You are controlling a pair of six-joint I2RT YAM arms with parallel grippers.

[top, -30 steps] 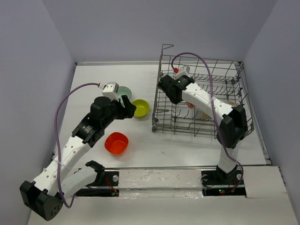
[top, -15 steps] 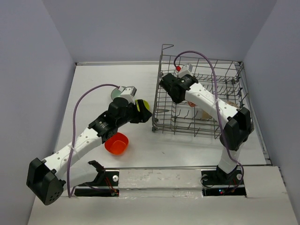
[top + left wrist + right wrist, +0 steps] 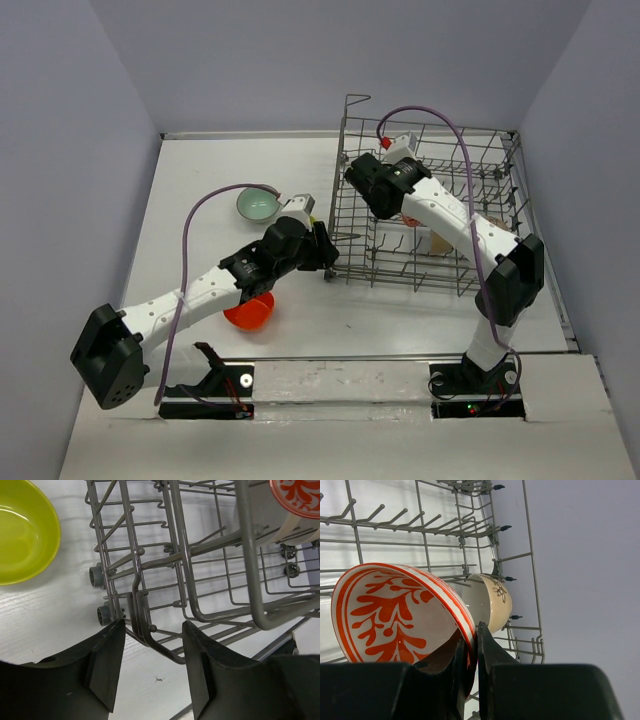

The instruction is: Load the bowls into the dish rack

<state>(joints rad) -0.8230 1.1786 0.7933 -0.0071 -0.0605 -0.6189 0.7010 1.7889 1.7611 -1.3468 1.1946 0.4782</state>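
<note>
My right gripper brings the on-edge bowl down and back between the rack wires (image 3: 408, 242) beside the cream bowl and releases next, since they lie below and back.
The grey wire dish rack (image 3: 345, 190) stands at the back right. My right gripper (image 3: 470, 635) is inside it, shut on the rim of the white bowl with red patterning (image 3: 395, 610), which is held on edge. A cream bowl (image 3: 495, 602) sits in the rack just behind it. My left gripper (image 3: 152, 630) is open and empty, low over the table at the rack's (image 3: 250, 580) front left corner, with a corner wire between its jaws. The lime-yellow bowl (image 3: 22, 530) lies left of it. The pale teal bowl (image 3: 257, 205) and orange-red bowl (image 3: 248, 312) sit on the table.
The left arm (image 3: 200, 290) stretches across the table over the orange-red bowl, partly hiding it. The red-patterned bowl also shows in the left wrist view (image 3: 300, 495), through the rack wires. Grey walls close in the table on three sides.
My left arm has swung right, from over the teal and lime bowls to the rack's front left corner. My right gripper has shifted slightly inside the rack with the patterned bowl.
</note>
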